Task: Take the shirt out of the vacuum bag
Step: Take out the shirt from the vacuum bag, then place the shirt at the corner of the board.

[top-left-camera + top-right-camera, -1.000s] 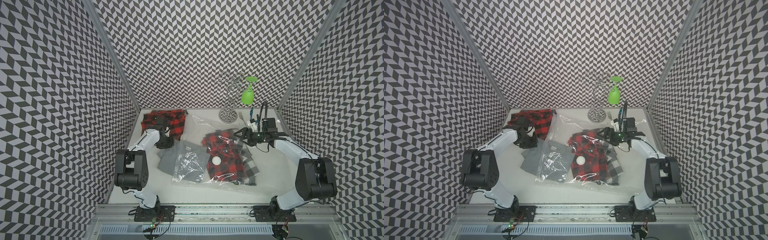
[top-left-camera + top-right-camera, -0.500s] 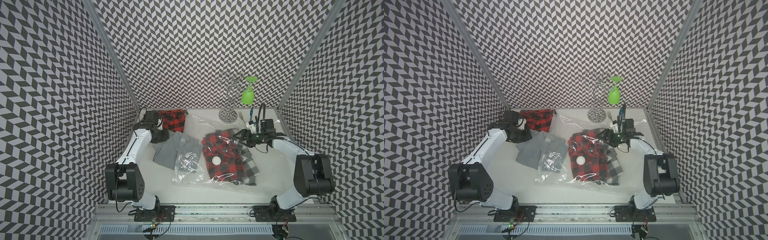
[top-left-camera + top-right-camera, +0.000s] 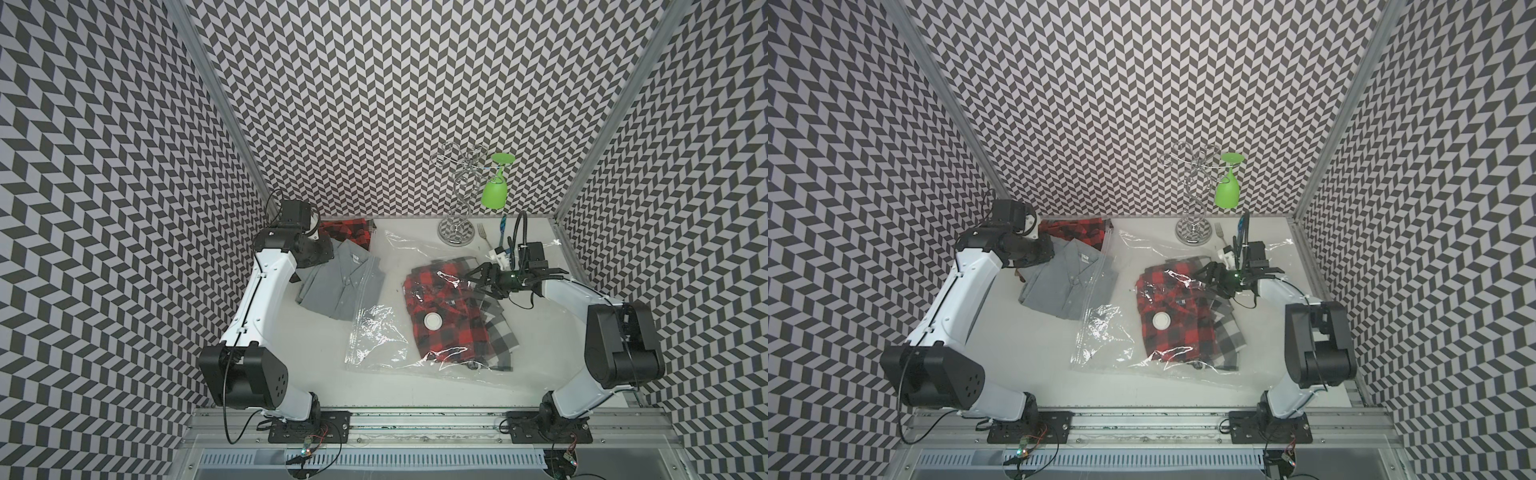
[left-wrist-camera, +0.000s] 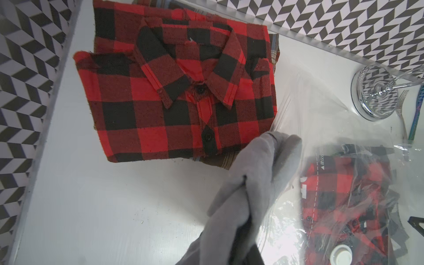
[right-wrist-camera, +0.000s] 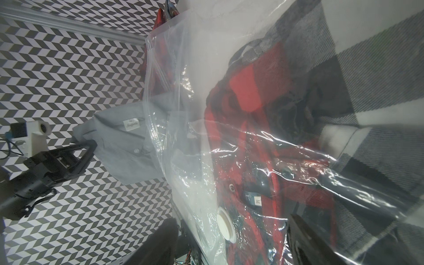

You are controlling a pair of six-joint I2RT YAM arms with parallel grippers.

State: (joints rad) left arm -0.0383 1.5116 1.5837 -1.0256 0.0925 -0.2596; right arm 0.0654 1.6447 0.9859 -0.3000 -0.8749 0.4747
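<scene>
The grey corner rises outward in my left gripper over the folded red plaid shirt (image 3: 1076,230) (image 4: 187,103) next, since that shirt lies outward and below the gripper. The corner then comes down and is released.
The clear vacuum bag (image 3: 415,257) lies across the table's middle and right, its white valve (image 3: 433,320) facing up. Its mouth faces left. A grey shirt (image 3: 340,282) lies mostly outside the mouth, with its right edge still under the plastic. My left gripper (image 3: 326,255) is shut on the grey shirt's far left corner, and grey cloth bunches over the jaws in the left wrist view. A red plaid shirt (image 3: 449,316) and a black-and-white plaid one (image 3: 503,332) lie inside the bag. My right gripper (image 3: 473,277) hovers open over the bag, above the red plaid shirt's far end.
Another folded red plaid shirt (image 4: 179,91) lies outside the bag in the back left corner. A chrome glass rack (image 3: 457,232) with a hanging green glass (image 3: 494,195) stands at the back, with a fork (image 3: 484,232) beside it. Patterned walls close in three sides.
My left gripper has moved back and to the left with the grey shirt, drawing it further out of the bag's mouth. The right gripper has stayed over the bag.
</scene>
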